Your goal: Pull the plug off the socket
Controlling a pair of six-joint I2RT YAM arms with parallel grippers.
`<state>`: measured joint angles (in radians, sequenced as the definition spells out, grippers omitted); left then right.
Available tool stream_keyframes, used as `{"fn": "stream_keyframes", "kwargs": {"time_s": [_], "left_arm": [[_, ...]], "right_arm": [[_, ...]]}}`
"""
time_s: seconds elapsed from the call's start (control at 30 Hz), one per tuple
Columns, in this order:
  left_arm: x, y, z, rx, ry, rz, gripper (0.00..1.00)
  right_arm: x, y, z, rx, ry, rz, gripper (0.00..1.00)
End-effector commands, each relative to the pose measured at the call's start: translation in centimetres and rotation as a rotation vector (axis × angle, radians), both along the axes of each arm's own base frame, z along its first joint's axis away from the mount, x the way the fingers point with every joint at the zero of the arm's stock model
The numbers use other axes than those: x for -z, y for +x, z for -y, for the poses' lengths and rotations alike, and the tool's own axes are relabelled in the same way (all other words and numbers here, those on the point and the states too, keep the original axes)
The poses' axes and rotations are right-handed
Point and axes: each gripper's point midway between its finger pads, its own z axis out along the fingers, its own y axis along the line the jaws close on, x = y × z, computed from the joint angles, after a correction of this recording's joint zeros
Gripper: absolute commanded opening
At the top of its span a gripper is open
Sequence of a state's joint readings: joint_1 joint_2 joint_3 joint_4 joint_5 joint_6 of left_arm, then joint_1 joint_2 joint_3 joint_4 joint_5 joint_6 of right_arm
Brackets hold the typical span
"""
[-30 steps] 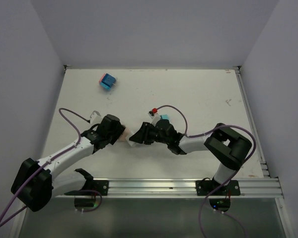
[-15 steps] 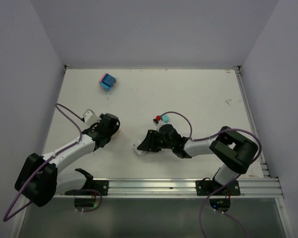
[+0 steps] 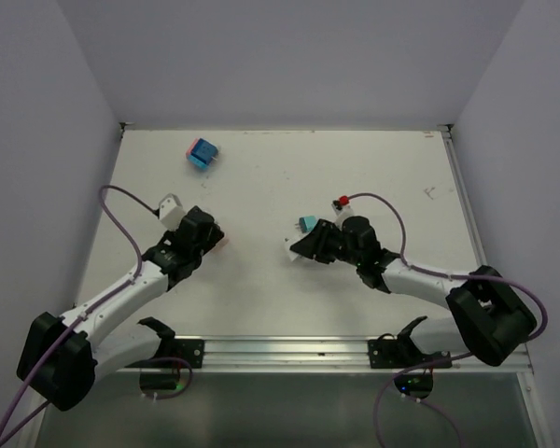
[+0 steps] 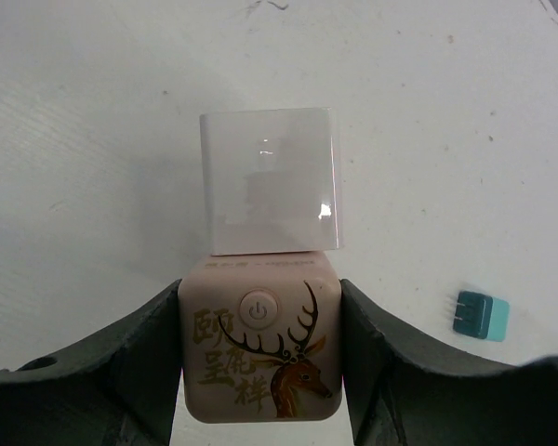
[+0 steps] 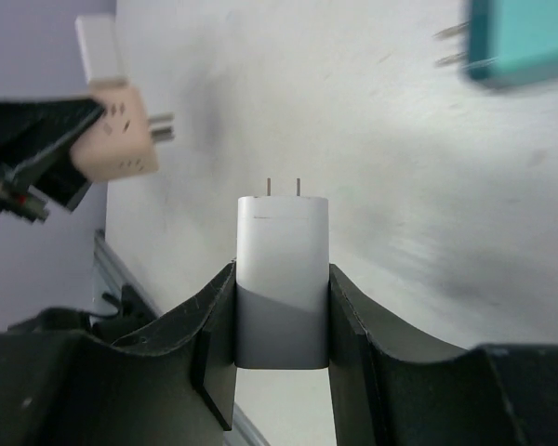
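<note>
The white plug in my right gripper is free of the socket [image 4: 260, 348] and needs to go outward next, then down onto the table beside the teal plug.
My left gripper [image 4: 260, 358] is shut on the socket [image 4: 260, 348], a pink cube with a deer drawing and a power button. A glossy white block [image 4: 270, 181] sits against the socket's far face. My right gripper [image 5: 282, 307] is shut on the plug [image 5: 282, 279], a white adapter whose two prongs point away, bare and free of the socket. From the right wrist the socket [image 5: 121, 139] shows at the upper left, well apart from the plug. In the top view the left gripper [image 3: 215, 239] and the right gripper [image 3: 293, 250] stand a hand's width apart.
A teal plug [image 3: 306, 225] lies on the white table [image 3: 383, 168] just behind the right gripper, also visible as the teal plug [image 4: 480, 315] from the left wrist. A blue and pink block [image 3: 203, 152] rests at the back left. Purple cables loop over both arms.
The two grippers were together a second ago, the plug in the socket. They have drawn apart: the right one went right with the plug, the left one back left with the socket.
</note>
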<state>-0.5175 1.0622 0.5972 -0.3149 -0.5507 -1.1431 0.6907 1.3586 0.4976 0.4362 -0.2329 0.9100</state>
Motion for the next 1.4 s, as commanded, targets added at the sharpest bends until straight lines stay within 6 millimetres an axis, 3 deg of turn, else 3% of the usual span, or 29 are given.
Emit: {"fn": "stream_keyframes", "kwargs": {"time_s": [0.0, 0.07, 0.27, 0.4, 0.47, 0.53, 0.57, 0.6, 0.7, 0.83, 0.9, 0.93, 1.07, 1.2, 1.23, 1.37], "left_arm": [[-5.5, 2.2, 2.2, 0.166, 0.010, 0.168, 0.00], [-5.9, 1.8, 2.9, 0.262, 0.043, 0.170, 0.00], [-5.5, 0.1, 4.2, 0.471, 0.114, 0.154, 0.00], [-5.1, -0.8, 5.0, 0.589, 0.141, 0.154, 0.00], [-4.6, -1.4, 5.8, 0.666, 0.144, 0.142, 0.00], [-3.9, -1.8, 6.1, 0.699, 0.147, 0.123, 0.00], [-3.6, -2.0, 6.4, 0.730, 0.148, 0.117, 0.00], [-3.4, -2.1, 6.6, 0.746, 0.148, 0.113, 0.00], [-3.0, -2.6, 7.2, 0.805, 0.144, 0.111, 0.00], [-2.8, -2.9, 7.7, 0.851, 0.142, 0.111, 0.00], [-2.5, -3.1, 8.1, 0.878, 0.134, 0.103, 0.00], [-2.5, -3.2, 8.3, 0.891, 0.132, 0.104, 0.00], [-2.5, -3.5, 9.0, 0.934, 0.115, 0.111, 0.00], [-2.6, -3.5, 9.4, 0.965, 0.111, 0.111, 0.00], [-2.9, -3.4, 9.5, 0.972, 0.114, 0.119, 0.00], [-3.6, -3.5, 10.2, 1.015, 0.119, 0.143, 0.00]], "right_arm": [[0.4, 2.3, 4.8, 0.119, -0.056, 0.017, 0.00], [0.8, 3.9, 7.4, 0.187, -0.082, 0.017, 0.00], [1.1, 8.0, 11.0, 0.300, -0.065, 0.012, 0.00], [0.7, 11.4, 11.7, 0.340, -0.037, 0.021, 0.00], [2.1, 12.7, 11.9, 0.352, -0.049, -0.008, 0.00], [1.8, 14.2, 11.4, 0.349, -0.035, 0.005, 0.00], [3.0, 14.8, 11.1, 0.345, -0.022, -0.015, 0.00], [2.5, 15.5, 10.5, 0.326, 0.004, -0.007, 0.00], [3.8, 16.7, 9.6, 0.317, 0.048, -0.033, 0.02], [5.5, 17.2, 9.5, 0.331, 0.050, -0.066, 0.16], [6.1, 16.9, 9.8, 0.343, 0.040, -0.078, 0.34], [6.0, 16.9, 10.2, 0.357, 0.029, -0.072, 0.50], [6.6, 15.6, 12.3, 0.387, -0.081, -0.085, 0.80], [6.4, 14.4, 14.4, 0.415, -0.197, -0.081, 0.93], [5.4, 14.4, 15.1, 0.428, -0.225, -0.052, 0.95], [5.3, 12.6, 18.2, 0.507, -0.382, -0.090, 0.97]]}}
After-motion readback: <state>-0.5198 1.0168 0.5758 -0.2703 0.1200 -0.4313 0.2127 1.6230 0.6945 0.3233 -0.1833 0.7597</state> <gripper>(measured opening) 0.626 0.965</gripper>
